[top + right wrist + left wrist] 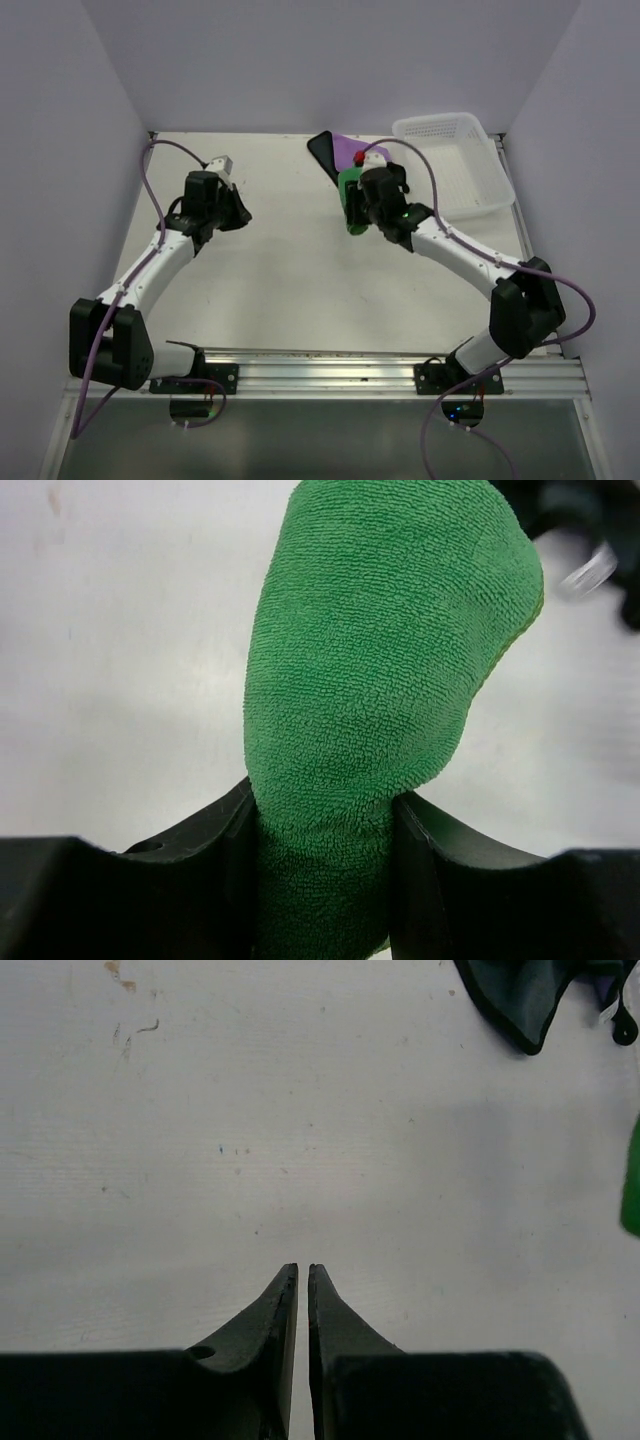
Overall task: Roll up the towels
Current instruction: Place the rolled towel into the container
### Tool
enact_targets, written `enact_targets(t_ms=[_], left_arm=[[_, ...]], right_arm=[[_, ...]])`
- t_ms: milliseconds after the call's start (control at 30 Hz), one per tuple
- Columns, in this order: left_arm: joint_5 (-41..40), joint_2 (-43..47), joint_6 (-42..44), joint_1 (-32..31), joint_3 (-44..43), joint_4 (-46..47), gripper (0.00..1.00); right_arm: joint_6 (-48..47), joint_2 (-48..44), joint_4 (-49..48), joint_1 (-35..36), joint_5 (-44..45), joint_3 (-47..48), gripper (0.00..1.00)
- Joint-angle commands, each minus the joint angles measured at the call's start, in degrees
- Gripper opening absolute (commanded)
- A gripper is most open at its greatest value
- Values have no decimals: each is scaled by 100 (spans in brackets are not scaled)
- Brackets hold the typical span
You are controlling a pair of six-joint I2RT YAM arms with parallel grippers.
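Observation:
The right gripper lifts over the white lattice basket's rim next, then lowers into the basket's near end (467,190), since the bright green towel is already rolled.
My right gripper (322,810) is shut on the bright green towel (380,660), bunched into a thick roll that sticks out past the fingers. In the top view the green towel (349,200) hangs at the right gripper (362,205), just in front of the purple towel (345,150), which lies flat at the back with its black back (324,150) partly turned up. My left gripper (303,1272) is shut and empty over bare table; it sits left of centre in the top view (233,210). The purple towel's black corner (520,1000) shows at the left wrist view's top right.
A white lattice basket (455,165) stands at the back right, close to the right arm. Grey walls close in the table on three sides. A metal rail (330,365) runs along the near edge by the arm bases.

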State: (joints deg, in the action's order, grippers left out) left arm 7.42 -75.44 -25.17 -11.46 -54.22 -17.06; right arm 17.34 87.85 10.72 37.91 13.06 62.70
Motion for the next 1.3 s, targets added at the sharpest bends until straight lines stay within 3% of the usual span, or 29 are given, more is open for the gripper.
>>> enact_targets(t_ms=[0, 300, 467, 867, 1267], left_arm=[[14, -85, 354, 74, -168, -61, 12], [-48, -155, 566, 92, 87, 62, 10], [-39, -261, 618, 92, 25, 45, 9], [207, -673, 627, 118, -98, 54, 6], [559, -885, 592, 153, -142, 133, 4]], right_arm=[[-328, 73, 184, -696, -251, 1162, 11], [-126, 715, -34, -2261, 275, 2414, 12], [-100, 1005, -780, -2692, 777, 2212, 13], [252, 2112, -2223, -3448, 531, 1650, 13], [718, 2631, -1759, -4020, -286, 1175, 19]])
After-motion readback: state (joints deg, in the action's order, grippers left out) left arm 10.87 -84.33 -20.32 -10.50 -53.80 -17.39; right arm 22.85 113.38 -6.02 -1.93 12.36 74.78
